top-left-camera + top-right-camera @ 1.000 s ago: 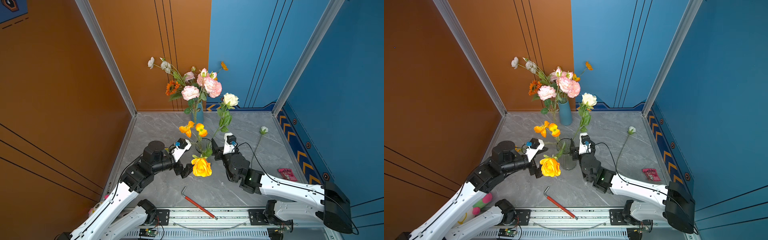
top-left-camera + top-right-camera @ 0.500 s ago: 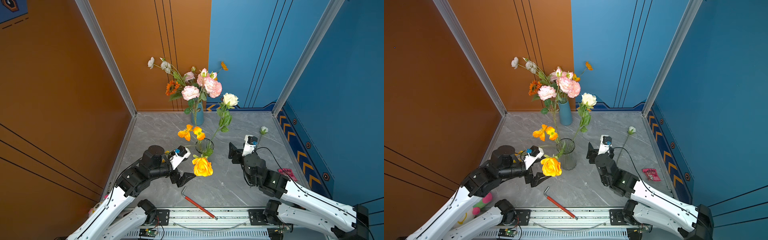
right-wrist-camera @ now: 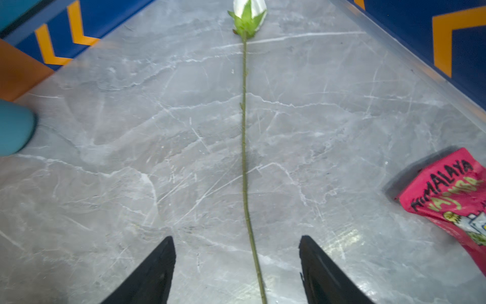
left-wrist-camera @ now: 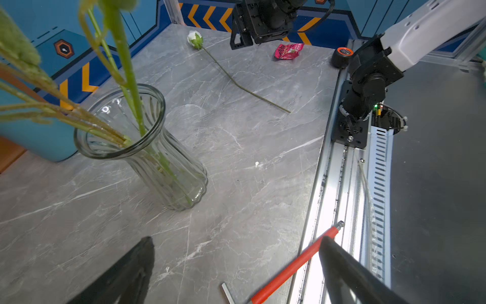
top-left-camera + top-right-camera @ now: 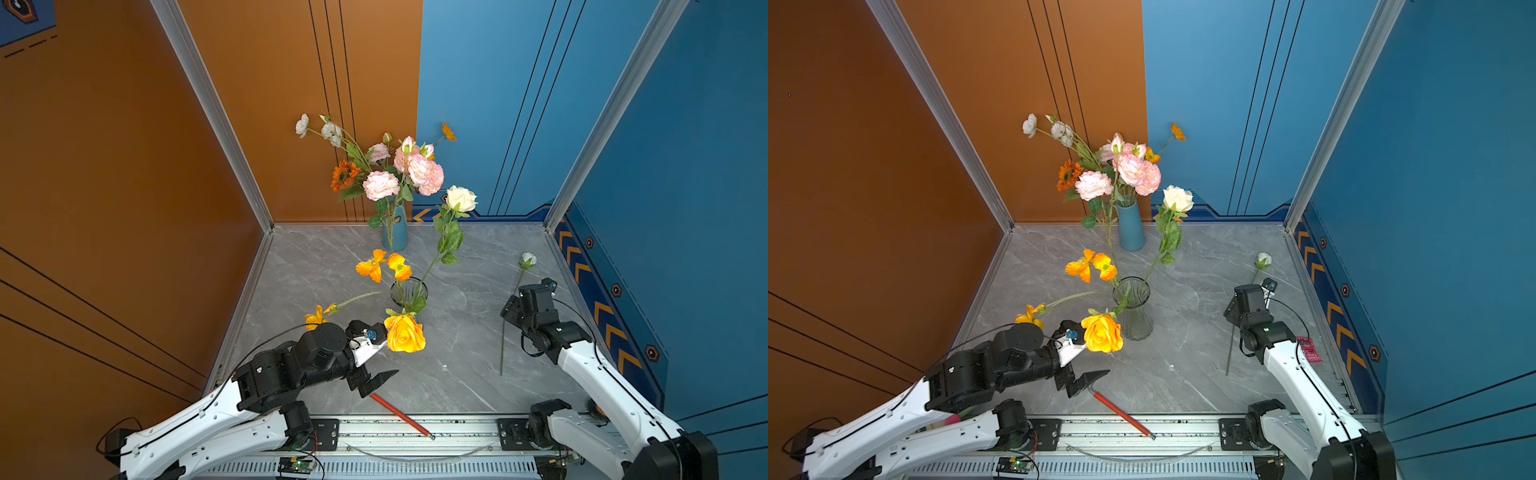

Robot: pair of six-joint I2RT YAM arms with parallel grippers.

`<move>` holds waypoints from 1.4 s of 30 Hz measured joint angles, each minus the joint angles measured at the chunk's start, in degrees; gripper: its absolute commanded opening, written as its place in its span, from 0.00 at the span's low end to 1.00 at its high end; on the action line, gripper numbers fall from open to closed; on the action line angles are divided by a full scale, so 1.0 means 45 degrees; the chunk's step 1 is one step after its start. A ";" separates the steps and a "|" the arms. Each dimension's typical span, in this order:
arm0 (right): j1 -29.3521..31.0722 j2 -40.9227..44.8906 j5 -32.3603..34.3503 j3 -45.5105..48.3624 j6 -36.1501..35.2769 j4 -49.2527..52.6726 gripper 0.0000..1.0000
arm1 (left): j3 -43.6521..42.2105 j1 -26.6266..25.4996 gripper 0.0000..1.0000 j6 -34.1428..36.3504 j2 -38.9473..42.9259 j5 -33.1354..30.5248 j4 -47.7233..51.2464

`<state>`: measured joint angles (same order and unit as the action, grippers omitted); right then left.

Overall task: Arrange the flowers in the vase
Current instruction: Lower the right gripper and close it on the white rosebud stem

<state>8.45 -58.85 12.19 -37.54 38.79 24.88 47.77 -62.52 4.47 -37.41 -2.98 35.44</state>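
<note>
The stem lies on the table, already lined up with the gap between the open fingers of my right gripper. I should next lower this gripper outward to the stem's bud-side half (image 3: 243,138), which is below and outward of it.
A clear glass vase (image 5: 409,291) (image 5: 1133,311) (image 4: 157,163) mid-table holds a yellow rose (image 5: 404,332), orange poppies (image 5: 382,266) and a cream rose (image 5: 461,199). A white bud flower (image 5: 528,259) (image 5: 1263,259) (image 3: 244,131) lies flat on the table at the right. My right gripper (image 5: 509,309) (image 3: 236,238) hangs open above its stem, which runs between the fingers untouched. Near the front edge, left of the glass vase, my left gripper (image 5: 374,380) (image 4: 236,239) stands open and holds nothing.
A blue vase (image 5: 395,232) (image 5: 1131,228) with a bunch of pink, white and orange flowers stands at the back wall. A red-handled hex key (image 5: 399,415) (image 4: 294,265) lies under the left gripper. A pink packet (image 5: 1308,349) (image 3: 452,194) lies by the right wall.
My right arm has swung from beside the glass vase out to the right, over the white bud's stem. My left gripper has drawn back from the yellow rose toward the front edge.
</note>
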 measured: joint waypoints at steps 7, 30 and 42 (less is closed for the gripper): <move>-0.1433 -0.2895 -0.2118 -0.0291 -0.0636 -0.0253 0.67 | -0.0719 -0.2516 0.98 -0.0291 0.0306 -0.1909 -0.0345; -0.2215 -0.8631 -0.2327 -0.3677 -0.1428 -0.1695 0.34 | -0.0792 -0.4566 0.98 0.0384 -0.0092 -0.4818 -0.0452; -0.2171 -0.9044 -0.2327 -0.3910 -0.1593 -0.1904 0.06 | -0.0792 -0.4566 0.98 0.0393 -0.0282 -0.4804 -0.0457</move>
<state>-1.32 -99.55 1.72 -55.13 31.62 16.32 44.21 -83.07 6.24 -38.68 -24.60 33.39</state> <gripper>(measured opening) 0.074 0.979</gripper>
